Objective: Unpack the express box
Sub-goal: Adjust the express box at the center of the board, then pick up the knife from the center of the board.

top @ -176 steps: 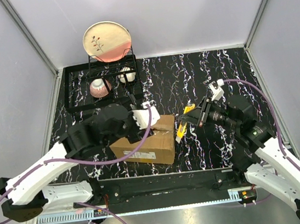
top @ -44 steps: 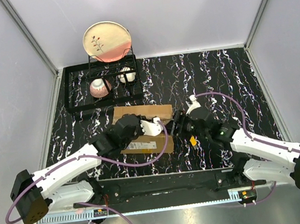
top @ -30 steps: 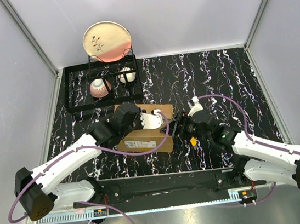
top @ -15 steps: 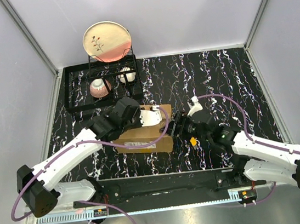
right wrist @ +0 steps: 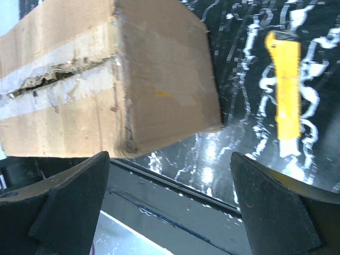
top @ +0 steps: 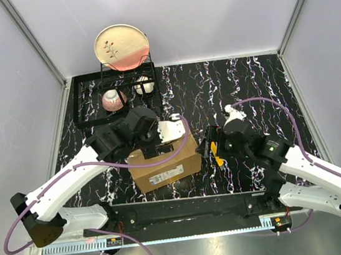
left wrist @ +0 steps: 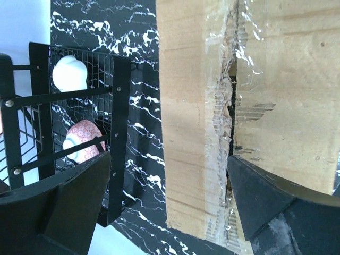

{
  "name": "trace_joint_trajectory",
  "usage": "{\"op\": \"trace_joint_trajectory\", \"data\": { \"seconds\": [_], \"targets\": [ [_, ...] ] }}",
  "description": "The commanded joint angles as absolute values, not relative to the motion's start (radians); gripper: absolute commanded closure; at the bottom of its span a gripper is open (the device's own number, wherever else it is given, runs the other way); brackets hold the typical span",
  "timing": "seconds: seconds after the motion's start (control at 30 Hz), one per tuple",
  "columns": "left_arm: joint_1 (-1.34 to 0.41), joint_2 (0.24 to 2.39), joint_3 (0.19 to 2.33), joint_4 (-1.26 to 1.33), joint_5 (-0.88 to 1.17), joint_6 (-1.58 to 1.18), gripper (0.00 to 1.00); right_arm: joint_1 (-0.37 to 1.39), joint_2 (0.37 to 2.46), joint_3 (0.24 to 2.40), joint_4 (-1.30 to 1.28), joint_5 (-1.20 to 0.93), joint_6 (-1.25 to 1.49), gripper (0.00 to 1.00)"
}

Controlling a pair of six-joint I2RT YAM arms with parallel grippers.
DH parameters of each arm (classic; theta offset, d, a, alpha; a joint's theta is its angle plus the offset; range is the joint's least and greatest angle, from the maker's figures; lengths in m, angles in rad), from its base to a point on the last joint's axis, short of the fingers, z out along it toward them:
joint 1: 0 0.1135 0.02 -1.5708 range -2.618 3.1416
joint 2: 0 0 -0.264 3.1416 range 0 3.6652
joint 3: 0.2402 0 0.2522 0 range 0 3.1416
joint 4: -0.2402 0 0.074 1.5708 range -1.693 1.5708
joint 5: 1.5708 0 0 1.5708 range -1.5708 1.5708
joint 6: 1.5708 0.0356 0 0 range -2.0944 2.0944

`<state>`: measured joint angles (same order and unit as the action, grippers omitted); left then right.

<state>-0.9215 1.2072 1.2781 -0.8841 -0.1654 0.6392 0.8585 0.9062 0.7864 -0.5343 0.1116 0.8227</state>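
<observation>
The knife's yellow body lies below my right gripper, clear of the box. My right gripper moves down and toward the right in its wrist view onto it next.
The express box, a brown carton, rests on the black marbled table near its front edge. Its taped top faces up and a label shows on its near side. In the left wrist view the tape seam is torn open along the express box. My left gripper hovers over the box's far top edge, open, its fingers straddling one flap without gripping it. My right gripper stands open just right of the box's end, holding nothing.
A yellow utility knife lies on the table right of the box, under my right arm. A black dish rack at the back left holds a plate and two bowls. The table's front rail runs close below the box.
The box still has its taped top facing up and sits in about the same place. My left gripper has opened and let go. The right gripper opened wider and went up.
</observation>
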Motion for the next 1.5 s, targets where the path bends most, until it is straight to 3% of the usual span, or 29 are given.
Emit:
{"op": "trace_joint_trajectory", "data": {
  "seconds": [0.0,0.13,0.33,0.57,0.8,1.07,1.23,1.37,1.4,1.47],
  "targets": [
    [-0.885,1.175,1.407,-0.974,-0.078,0.574,0.01,0.835,0.850,0.873,-0.776,0.231,0.790,0.00],
    [-0.793,1.155,1.489,-0.996,-0.005,0.578,0.01,0.831,0.906,0.856,-0.848,0.279,0.798,0.09],
    [-0.753,1.128,1.552,-1.029,0.026,0.563,0.01,0.831,1.178,0.825,-0.740,0.304,0.756,0.18],
    [-0.752,1.065,1.575,-1.048,0.003,0.563,0.01,0.822,1.383,0.894,-0.655,0.426,0.684,0.21],
    [-0.750,1.019,1.595,-1.060,-0.026,0.557,0.01,0.766,1.515,0.923,-0.548,0.411,0.604,0.37],
    [-0.752,0.973,1.612,-1.072,-0.043,0.505,0.01,0.690,1.597,0.881,-0.431,0.361,0.580,0.54],
    [-0.752,0.973,1.646,-1.078,-0.005,0.469,0.01,0.686,1.647,0.856,-0.377,0.315,0.601,0.59],
    [-0.752,0.976,1.672,-1.085,0.052,0.440,0.01,0.684,1.631,0.832,-0.351,0.290,0.604,0.71],
    [-0.752,0.976,1.677,-1.085,0.063,0.440,0.01,0.686,1.615,0.828,-0.351,0.285,0.603,0.79],
    [-0.752,0.977,1.690,-1.081,0.087,0.449,0.01,0.686,1.544,0.810,-0.353,0.284,0.597,0.85]
  ]
}}
